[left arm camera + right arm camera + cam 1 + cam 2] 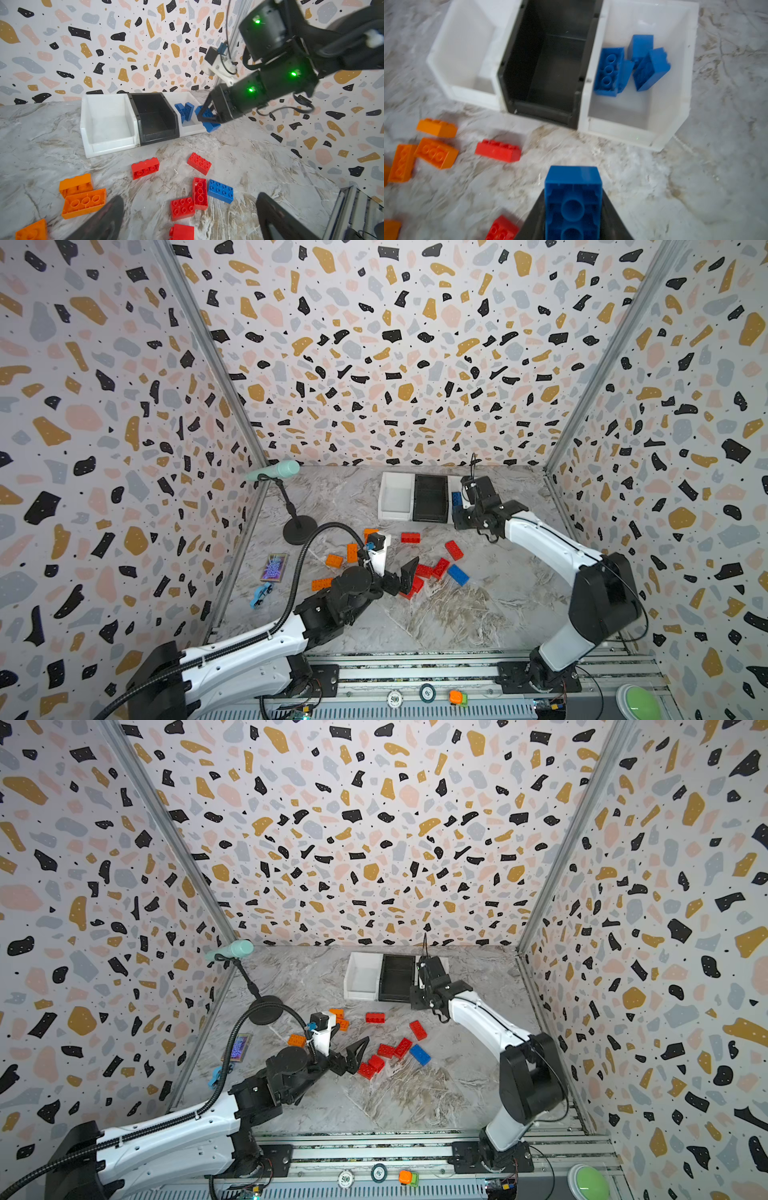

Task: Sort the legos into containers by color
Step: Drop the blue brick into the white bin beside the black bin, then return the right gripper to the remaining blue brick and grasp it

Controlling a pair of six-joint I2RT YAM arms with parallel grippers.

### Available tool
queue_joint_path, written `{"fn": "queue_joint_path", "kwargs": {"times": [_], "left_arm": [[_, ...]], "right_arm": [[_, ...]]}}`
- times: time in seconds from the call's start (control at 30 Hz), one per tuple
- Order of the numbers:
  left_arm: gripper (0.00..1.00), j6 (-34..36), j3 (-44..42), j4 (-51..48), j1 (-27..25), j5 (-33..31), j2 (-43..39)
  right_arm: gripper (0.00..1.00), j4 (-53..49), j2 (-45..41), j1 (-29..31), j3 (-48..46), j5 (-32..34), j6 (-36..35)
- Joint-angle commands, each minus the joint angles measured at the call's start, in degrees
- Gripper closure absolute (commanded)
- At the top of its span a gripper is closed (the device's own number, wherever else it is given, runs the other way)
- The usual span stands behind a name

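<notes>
The white container with blue legos is outward of my right gripper, so next my gripper will move outward over that container and release the blue lego inside.
My right gripper [573, 216] is shut on a blue lego [573, 199], held just in front of the right white container [675, 87]. Four blue legos [610, 70] lie in that container. The black container [550, 72] and the left white container [467, 52] hold nothing. My left gripper [190, 220] stands open high over a cluster of red legos [182, 207], with one blue lego [220, 190] beside them. In both top views, red legos [454, 549] [375, 1017] and orange legos [333, 560] [296, 1040] lie scattered mid-table.
A microphone stand [299, 529] with a teal microphone [276, 470] stands at the back left. A shiny card [274, 567] and a light-blue toy car [261, 595] lie by the left wall. An orange-and-green cube [457, 698] and a green button [638, 701] sit on the front rail.
</notes>
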Motion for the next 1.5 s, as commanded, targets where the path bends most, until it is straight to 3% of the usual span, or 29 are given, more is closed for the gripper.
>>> {"fn": "queue_joint_path", "kwargs": {"times": [0.0, 0.23, 0.33, 0.43, 0.7, 0.97, 1.2, 1.47], "left_arm": [[0.0, 3.39, 3.99, 2.74, 0.17, -0.23, 2.91], [0.0, 6.84, 7.11, 3.46, 0.25, -2.05, 6.85], [0.0, 7.01, 7.66, 3.37, 0.26, -1.83, 7.62], [0.0, 6.42, 7.21, 3.56, 0.26, -1.55, 7.55], [0.0, 3.66, 2.21, 2.5, -0.07, 1.77, 1.45], [0.0, -0.6, -5.21, -1.21, -3.67, -1.24, -10.32], [0.0, -3.92, -8.89, -3.16, -4.75, -2.98, -16.05], [0.0, -4.81, -9.12, -3.56, -5.03, -3.66, -16.2]], "right_arm": [[0.7, 0.32, 8.74, -3.38, 8.14, 1.59, -4.31], [0.64, -2.69, 24.72, -7.68, 26.51, 1.1, -6.18], [0.46, -3.56, 26.47, -8.27, 30.23, 0.93, -6.23], [0.38, -4.71, 24.49, -8.19, 29.75, 0.8, -5.73], [0.37, -2.92, 3.58, -2.5, 5.16, 1.74, -3.57], [0.37, 1.78, -15.97, 3.54, -23.03, -5.87, 0.24], [0.37, 4.84, -18.09, 6.54, -33.37, -5.59, 1.21], [0.37, 6.91, -15.42, 7.06, -33.31, -6.61, -0.39]]}}
